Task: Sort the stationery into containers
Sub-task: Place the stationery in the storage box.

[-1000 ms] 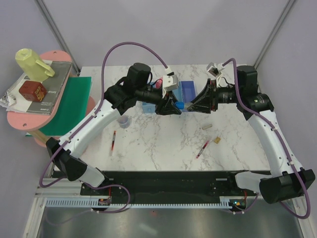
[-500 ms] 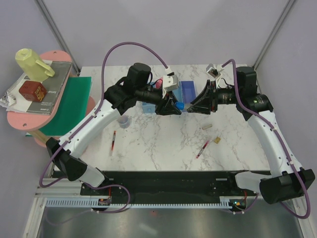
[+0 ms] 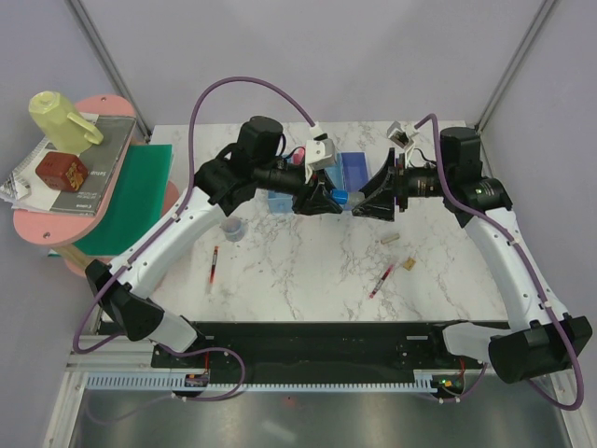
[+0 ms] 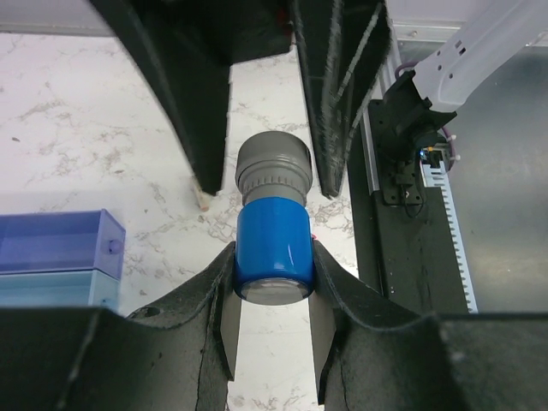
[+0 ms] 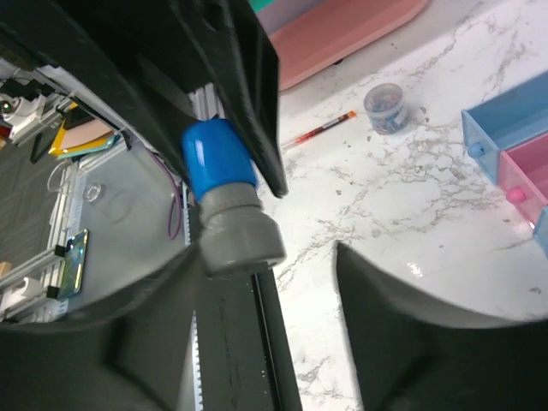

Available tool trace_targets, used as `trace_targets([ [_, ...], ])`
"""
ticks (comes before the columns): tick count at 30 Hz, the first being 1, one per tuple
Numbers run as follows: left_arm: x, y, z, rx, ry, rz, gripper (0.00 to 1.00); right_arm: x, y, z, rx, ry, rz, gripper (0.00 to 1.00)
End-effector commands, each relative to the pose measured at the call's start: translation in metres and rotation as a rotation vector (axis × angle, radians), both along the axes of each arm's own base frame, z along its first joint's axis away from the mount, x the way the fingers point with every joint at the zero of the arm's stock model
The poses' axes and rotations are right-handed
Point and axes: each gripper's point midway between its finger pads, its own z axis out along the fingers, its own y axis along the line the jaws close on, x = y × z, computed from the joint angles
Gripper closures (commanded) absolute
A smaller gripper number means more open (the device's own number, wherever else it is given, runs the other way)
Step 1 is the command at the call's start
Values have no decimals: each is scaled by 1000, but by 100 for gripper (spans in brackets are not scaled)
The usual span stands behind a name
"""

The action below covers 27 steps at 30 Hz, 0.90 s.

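I will next move my left gripper down, outward and to the left in the top view, over the light blue bin (image 3: 278, 202) nearest the small clear tub, since my right gripper is open.
A small blue piece (image 4: 272, 248) with a grey top (image 4: 272, 167) hangs in the air in front of the containers. My left gripper (image 4: 272, 261) is shut on its blue body. My right gripper (image 5: 270, 257) faces it, open around the grey top (image 5: 240, 235), which lies against one finger while the other stands apart. From above, both grippers (image 3: 326, 199) (image 3: 366, 201) meet at the blue piece (image 3: 341, 198). The violet-blue bin (image 3: 353, 170), the light blue bin (image 3: 278, 202) and the pink bin (image 5: 527, 175) show. Two red pens (image 3: 214, 268) (image 3: 381, 280), a small round clear tub (image 3: 232, 228) and a tan block (image 3: 409, 265) lie on the table.
A small pale piece (image 3: 391, 240) lies near the tan block. Left of the table, a green sheet (image 3: 131, 191) and a pink stand (image 3: 56, 229) carry books and a yellow-green jug (image 3: 58, 119). The black base rail (image 3: 317, 341) runs along the near edge.
My right gripper has shifted slightly left toward the left gripper and its jaws have widened around the grey top. The left arm and the blue piece have stayed in place.
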Motion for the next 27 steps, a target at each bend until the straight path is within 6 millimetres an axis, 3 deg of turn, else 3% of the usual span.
trace_targets([
  [1, -10, 2, 61, -130, -186, -37, 98, 10, -3, -10, -40, -23, -43, 16],
  [2, -10, 3, 59, -124, -184, -35, 98, 12, -3, -10, -41, -30, -49, 4],
  [3, -11, 4, 58, -118, -185, -36, 98, 12, -4, -8, -42, -31, -52, 2],
  [8, -4, 12, 43, -59, -234, -7, 98, 14, -6, -8, -62, -40, -75, 2],
  [13, 22, 38, 4, 126, -334, 89, 98, 13, -10, 3, -85, -96, -91, 2],
  [20, 87, 90, -49, 383, -377, 259, 98, 17, -17, 9, -138, -163, -133, 2],
  [27, 166, 133, -67, 600, -434, 363, 98, 19, -27, 2, -211, -200, -171, 2],
])
